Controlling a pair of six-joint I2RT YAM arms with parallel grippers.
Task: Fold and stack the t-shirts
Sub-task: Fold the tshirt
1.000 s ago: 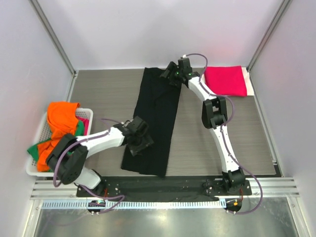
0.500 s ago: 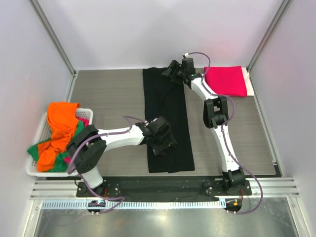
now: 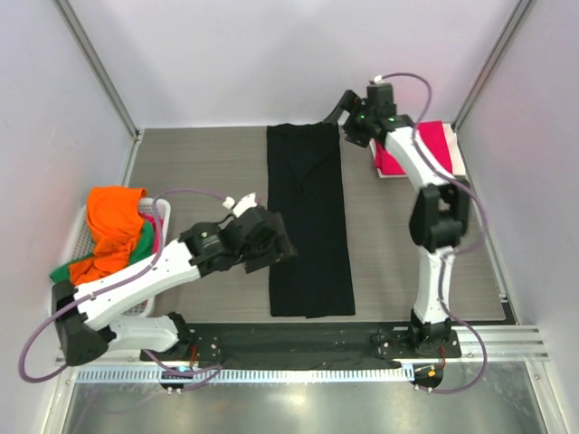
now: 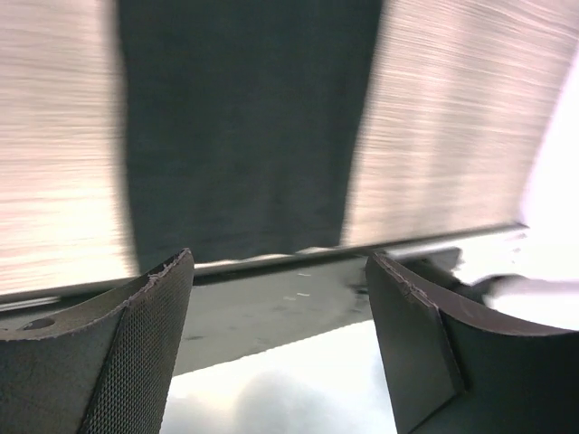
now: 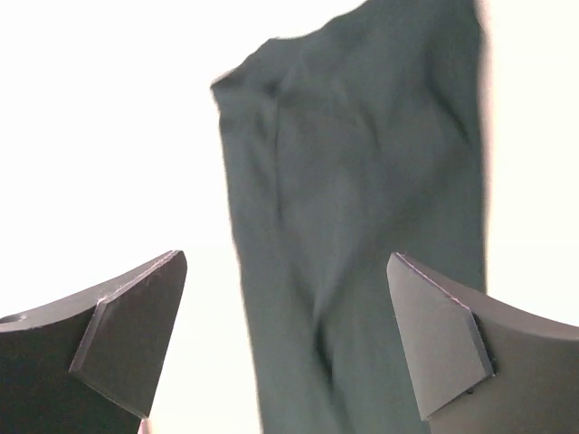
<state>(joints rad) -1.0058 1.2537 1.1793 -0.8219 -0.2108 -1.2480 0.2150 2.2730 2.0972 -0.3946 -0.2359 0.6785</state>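
My right gripper is to move back along the black t-shirt next and down onto the t-shirt's near corner farther from the basket, because the t-shirt is still stretched out long.
The black t-shirt (image 3: 308, 217) lies as a long narrow strip down the middle of the table. It also shows in the left wrist view (image 4: 244, 127) and the right wrist view (image 5: 362, 226). My left gripper (image 3: 279, 249) is open and empty, raised beside the strip's left edge; its open jaws frame the strip's near end (image 4: 280, 298). My right gripper (image 3: 346, 110) is open and empty, above the strip's far right corner (image 5: 285, 334). A folded crimson-pink t-shirt (image 3: 427, 149) lies at the back right, partly hidden by the right arm.
A white mesh basket (image 3: 63, 303) at the left edge holds crumpled orange (image 3: 113, 221), green (image 3: 136, 242) and pink cloth. A pale layer (image 3: 458, 154) shows under the crimson-pink shirt. A black strip (image 3: 298, 336) runs along the table's front edge. Walls close in the back and sides.
Both grippers have let go of the black shirt. The left gripper has risen and moved left; the right has lifted and moved right. The shirt now lies straight.
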